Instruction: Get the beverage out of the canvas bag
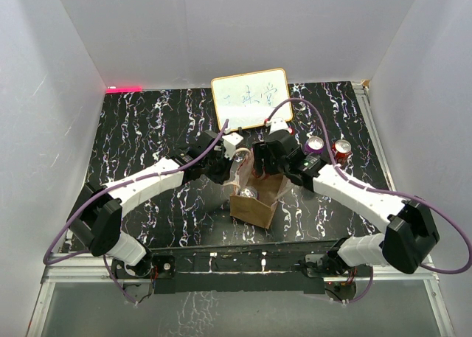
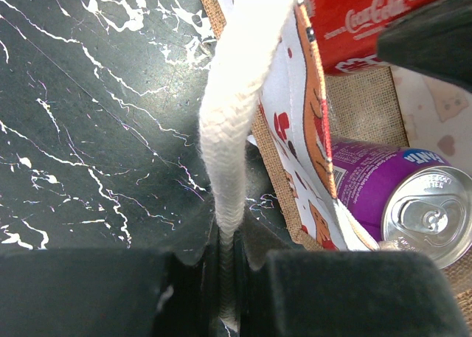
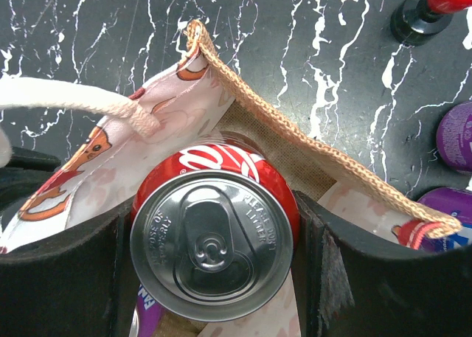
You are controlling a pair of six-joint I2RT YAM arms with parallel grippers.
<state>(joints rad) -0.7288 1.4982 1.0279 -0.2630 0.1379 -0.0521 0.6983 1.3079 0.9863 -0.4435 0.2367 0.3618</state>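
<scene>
The robot's right gripper will next rise from the bag (image 1: 254, 208), move right in the top view, lower and release the cola there, since drinks already stand beside the standing red can.
The canvas bag (image 1: 254, 208) stands open at the table's middle, tan outside with a printed lining (image 3: 184, 123). My left gripper (image 2: 227, 241) is shut on one pale loop handle (image 2: 236, 130), holding it up beside the bag. A red cola can (image 3: 214, 234) sits upright at the bag's mouth. My right gripper (image 3: 214, 241) is shut on it, one finger on each side. In the top view the right gripper (image 1: 262, 164) hangs over the bag's far side. A purple can (image 2: 383, 197) lies lower inside the bag.
A white framed board (image 1: 251, 97) leans at the back. A purple can (image 1: 316, 144) and a red can (image 1: 342, 148) stand on the black marbled table (image 1: 147, 130), right of the bag. White walls close in three sides.
</scene>
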